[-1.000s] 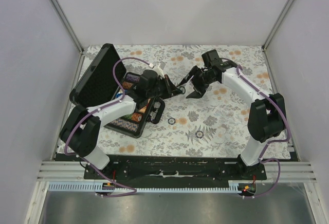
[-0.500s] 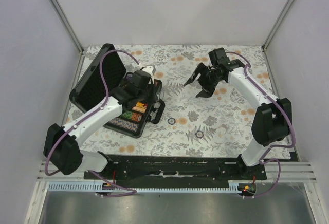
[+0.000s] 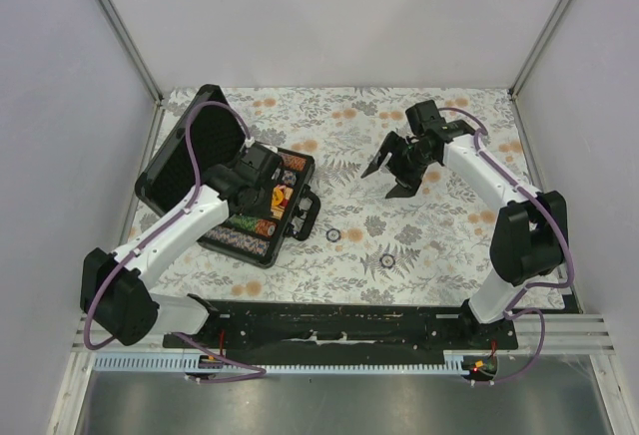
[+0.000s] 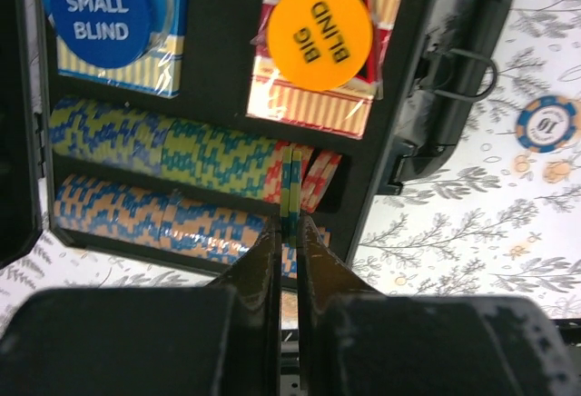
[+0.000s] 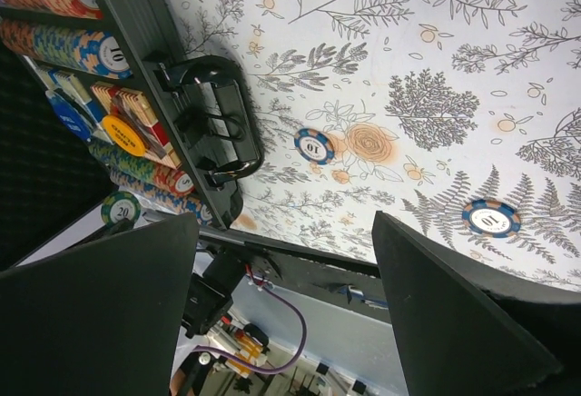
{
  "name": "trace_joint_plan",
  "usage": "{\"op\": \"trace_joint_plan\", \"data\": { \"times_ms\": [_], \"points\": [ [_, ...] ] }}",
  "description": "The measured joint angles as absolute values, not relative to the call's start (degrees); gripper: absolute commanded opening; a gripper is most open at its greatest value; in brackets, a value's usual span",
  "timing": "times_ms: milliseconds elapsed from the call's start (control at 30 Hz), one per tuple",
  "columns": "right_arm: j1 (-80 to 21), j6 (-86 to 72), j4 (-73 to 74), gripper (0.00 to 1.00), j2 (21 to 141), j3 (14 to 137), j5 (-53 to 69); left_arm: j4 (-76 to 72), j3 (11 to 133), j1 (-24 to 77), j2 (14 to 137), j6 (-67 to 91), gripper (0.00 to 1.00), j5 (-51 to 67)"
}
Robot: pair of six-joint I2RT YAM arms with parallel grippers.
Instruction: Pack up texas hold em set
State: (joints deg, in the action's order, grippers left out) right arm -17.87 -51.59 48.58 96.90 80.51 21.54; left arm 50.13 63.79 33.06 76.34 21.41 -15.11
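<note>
The left gripper has chips whose green matches the row below it, where green chips meet red ones, so it will next move down into that row and release them.
The black briefcase (image 3: 297, 217) lies open at the table's left, lid (image 3: 190, 151) raised, with rows of multicoloured chips (image 4: 172, 146). An orange "BIG BLIND" disc (image 4: 319, 34) rests on the reddish card deck (image 4: 304, 105); a blue "SMALL BLIND" disc (image 4: 99, 12) sits beside it. My left gripper (image 4: 290, 219) is shut on a few chips held on edge (image 4: 290, 187), over the case's chip rows (image 3: 262, 192). My right gripper (image 3: 391, 171) is open and empty above the table's middle. Two loose chips (image 3: 333, 235) (image 3: 387, 259) lie on the cloth, also in the right wrist view (image 5: 314, 146) (image 5: 491, 217).
The case's handle (image 3: 308, 217) juts toward the loose chips. The table has a floral cloth (image 3: 439, 245). White walls stand close at left, right and back. The arm bases sit on a black plate (image 3: 339, 323) at the near edge.
My left gripper has pulled back left from the table's middle to over the open case, chips in its jaws. My right gripper has moved right and slightly forward, open.
</note>
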Motion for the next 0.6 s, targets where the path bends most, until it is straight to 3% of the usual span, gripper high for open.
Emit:
{"op": "trace_joint_plan", "data": {
  "times_ms": [600],
  "points": [
    [-17.82, -50.72, 48.8, 0.85, 96.9, 77.58, 21.5, 55.46, 63.55, 31.46, 82.28, 21.34, 0.02, -17.65]
  ]
}}
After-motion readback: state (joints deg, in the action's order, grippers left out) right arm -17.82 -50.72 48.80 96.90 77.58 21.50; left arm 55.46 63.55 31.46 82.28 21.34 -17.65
